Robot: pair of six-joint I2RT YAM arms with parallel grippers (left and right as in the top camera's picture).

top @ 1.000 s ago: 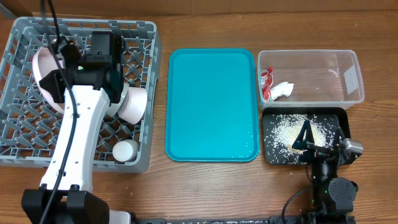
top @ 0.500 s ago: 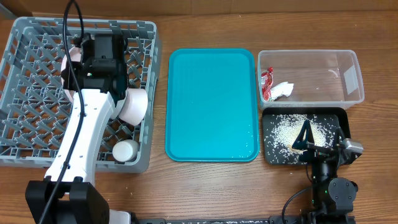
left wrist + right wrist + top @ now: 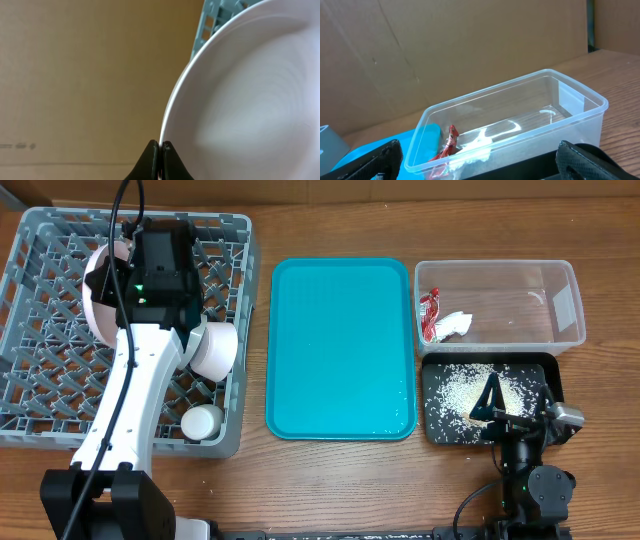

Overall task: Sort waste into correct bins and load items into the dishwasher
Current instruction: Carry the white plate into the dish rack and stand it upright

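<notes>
My left gripper lowers the plate on edge toward the dish rack's free wires beside the small bowls next, then releases the plate's rim.
My left gripper (image 3: 160, 155) is shut on the rim of the large white-pinkish plate (image 3: 250, 95), held on edge over the back left of the grey dish rack (image 3: 40, 390); the plate (image 3: 98, 295) shows beside the arm in the overhead view. Two small bowls (image 3: 215, 348) (image 3: 202, 421) lie in the rack's right side. The red wrapper (image 3: 429, 315) and white tissue (image 3: 455, 324) lie in the clear tub (image 3: 560, 300); both show in the right wrist view (image 3: 451, 142). Rice (image 3: 465, 387) covers the black tray (image 3: 435, 430). My right gripper (image 3: 480, 160) is open at the tray's front. Chopsticks are not visible.
The teal serving tray (image 3: 342, 345) lies between the rack and the bins. Brown cardboard stands behind the table in both wrist views. The left arm (image 3: 135, 410) crosses the rack's middle.
My left gripper has moved with the plate toward the rack's back, first right then slightly back left. The right arm has not moved.
</notes>
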